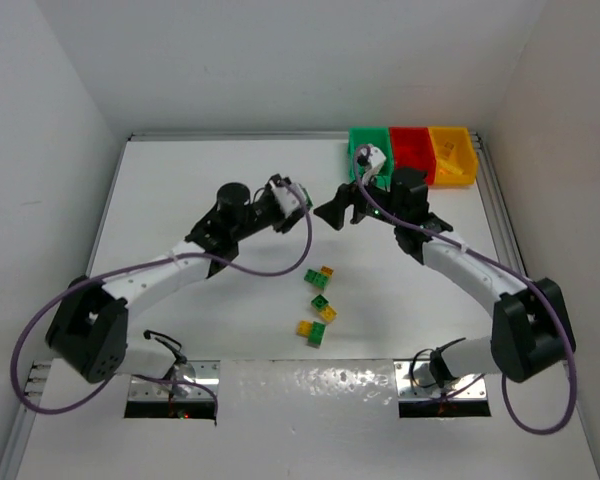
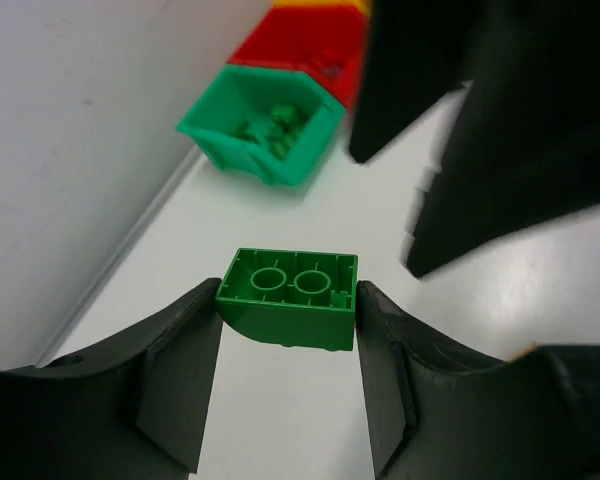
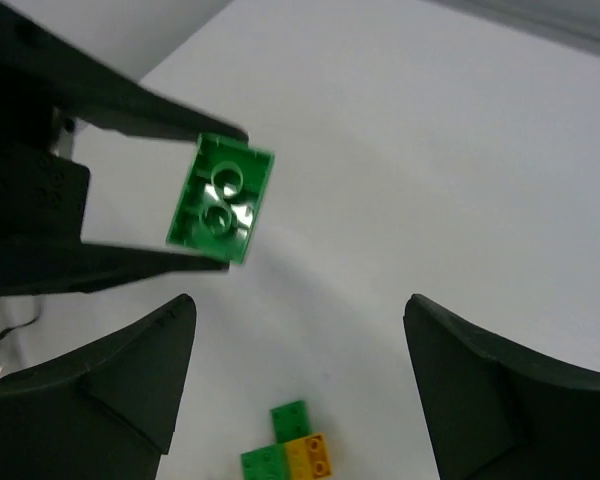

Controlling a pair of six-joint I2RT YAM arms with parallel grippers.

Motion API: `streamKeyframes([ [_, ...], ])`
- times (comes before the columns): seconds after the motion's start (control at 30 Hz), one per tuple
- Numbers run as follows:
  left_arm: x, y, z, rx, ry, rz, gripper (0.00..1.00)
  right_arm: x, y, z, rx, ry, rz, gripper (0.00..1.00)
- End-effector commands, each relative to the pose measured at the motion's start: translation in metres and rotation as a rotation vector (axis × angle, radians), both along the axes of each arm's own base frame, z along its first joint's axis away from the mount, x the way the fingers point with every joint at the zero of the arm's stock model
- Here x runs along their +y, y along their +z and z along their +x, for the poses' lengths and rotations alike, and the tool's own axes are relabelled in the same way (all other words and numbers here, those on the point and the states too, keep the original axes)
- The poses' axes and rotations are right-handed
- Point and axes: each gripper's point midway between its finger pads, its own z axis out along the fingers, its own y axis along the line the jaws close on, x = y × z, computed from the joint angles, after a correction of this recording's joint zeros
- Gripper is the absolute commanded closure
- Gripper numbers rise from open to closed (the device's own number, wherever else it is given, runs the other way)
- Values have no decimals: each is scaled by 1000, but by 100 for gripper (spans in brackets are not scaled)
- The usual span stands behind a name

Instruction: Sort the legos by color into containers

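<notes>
My left gripper carries the green lego brick outward over the open top of the green bin (image 2: 212, 120) next, then lowers and releases the brick.
My left gripper (image 2: 288, 305) is shut on a green lego brick (image 2: 290, 298), held above the table with its hollow underside facing the camera. The same brick shows in the right wrist view (image 3: 222, 198), between the left gripper's dark fingers. My right gripper (image 3: 298, 305) is open and empty, facing the left gripper (image 1: 305, 200) at mid-table, with the right gripper (image 1: 332, 212) just right of it. The green bin (image 2: 212, 120) holds several green bricks; the red bin (image 2: 310, 45) and yellow bin (image 1: 452, 155) adjoin it. Green and yellow legos (image 1: 322, 275) lie in three small clusters near the table's middle.
The bins (image 1: 368, 140) stand in a row at the far right corner, behind the right arm. A green-and-yellow cluster (image 3: 290, 452) lies under the right gripper. White walls enclose the table on three sides.
</notes>
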Motion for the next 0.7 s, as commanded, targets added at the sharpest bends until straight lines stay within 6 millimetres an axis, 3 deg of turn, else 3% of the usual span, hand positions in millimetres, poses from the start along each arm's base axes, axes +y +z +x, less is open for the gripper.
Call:
streamKeyframes([
  [0.0, -19, 58, 40, -40, 73, -127, 100, -58, 0, 27, -95, -340, -161, 17],
  [0.03, -30, 37, 55, 4, 67, -100, 100, -70, -6, 26, -81, -397, -195, 17],
  [0.07, -42, 63, 70, -22, 64, -143, 100, -83, -19, 22, -46, -447, -246, 16],
  [0.1, -51, 67, 81, -17, 60, -156, 100, -103, -22, 20, -47, -534, -285, 16],
  [0.13, -65, 39, 97, 39, 51, -135, 100, -113, -27, 16, -40, -570, -311, 16],
  [0.17, -77, 38, 105, 55, 24, -143, 100, -123, -33, 11, -23, -604, -346, 15],
  [0.2, -90, 63, 117, 44, 11, -187, 100, -135, -34, 5, -24, -649, -358, 15],
  [0.23, -107, 32, 129, 105, -13, -164, 100, -152, -39, 2, -16, -728, -401, 14],
  [0.27, -119, 53, 141, 93, -27, -195, 100, -161, -41, -1, -15, -759, -420, 14],
  [0.3, -128, 51, 150, 99, -31, -200, 100, -171, -43, -8, -18, -791, -433, 14],
  [0.33, -142, 16, 162, 149, -33, -175, 100, -182, -45, -12, -24, -833, -460, 14],
  [0.37, -153, 37, 174, 115, -41, -210, 100, -187, -55, -19, -12, -841, -477, 14],
  [0.4, -168, -1, 186, 157, -43, -186, 100, -191, -50, -23, -29, -857, -466, 14],
  [0.43, -176, -6, 194, 155, -32, -194, 100, -193, -56, -29, -21, -852, -477, 14],
  [0.47, -186, 20, 207, 105, -28, -243, 100, -192, -61, -35, -11, -831, -486, 14],
  [0.5, -199, -19, 218, 136, -17, -226, 100, -193, -71, -42, 0, -816, -498, 14],
  [0.53, -203, -20, 227, 118, 12, -240, 100, -189, -70, -47, -5, -788, -487, 14],
  [0.57, -208, 0, 236, 52, 23, -289, 100, -187, -74, -51, 1, -767, -489, 14],
  [0.6, -216, -22, 239, 49, 33, -287, 100, -186, -78, -54, 9, -752, -492, 14],
  [0.67, -217, -18, 248, -36, 82, -330, 100, -182, -80, -59, 20, -726, -484, 14],
])
